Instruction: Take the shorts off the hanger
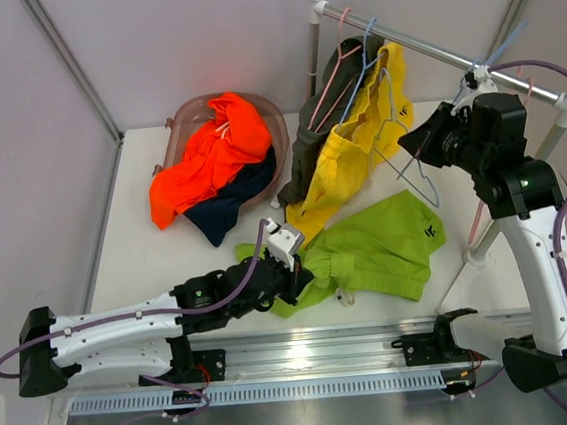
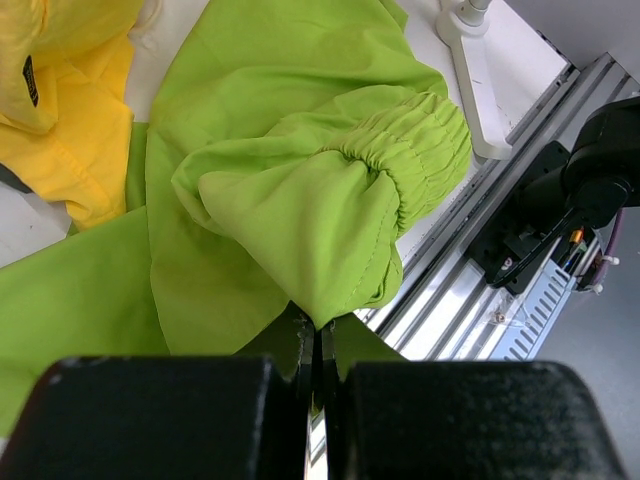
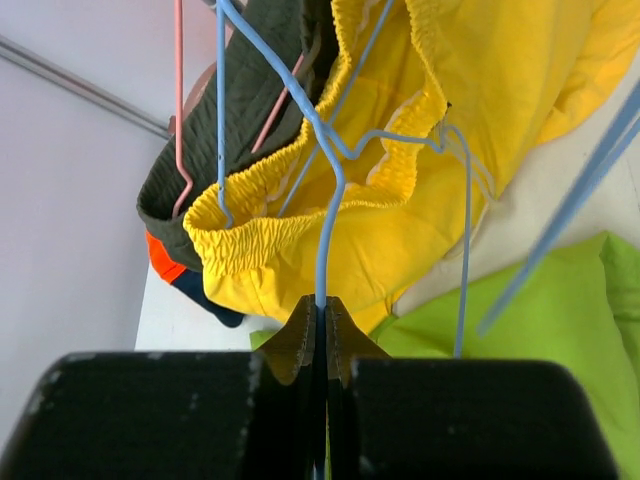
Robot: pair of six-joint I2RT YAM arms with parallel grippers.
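Note:
Next, the right gripper raises the empty blue hanger, then dips it to get its hook over the bar's bare part past the yellow shorts [image 1: 344,161].
The lime green shorts [image 1: 377,249] lie on the table in front of the rack. My left gripper [image 1: 295,277] is shut on a fold of them [image 2: 300,200] at their near left edge, jaws pinched together on the cloth [image 2: 320,335]. The yellow shorts [image 1: 344,161] and dark olive shorts [image 1: 321,129] hang from hangers on the rail [image 1: 429,53]. My right gripper [image 1: 408,145] is shut on the wire of a blue hanger [image 3: 335,200], right by the yellow shorts [image 3: 480,150]. The orange shorts [image 1: 208,154] and navy shorts [image 1: 227,203] lie in the basket [image 1: 277,128].
A pink hanger [image 3: 180,100] holds the olive shorts [image 3: 250,110]. The rack's white foot [image 2: 470,70] stands at the table's right side. An aluminium rail [image 1: 327,354] with the arm bases runs along the near edge. Walls close the back and left.

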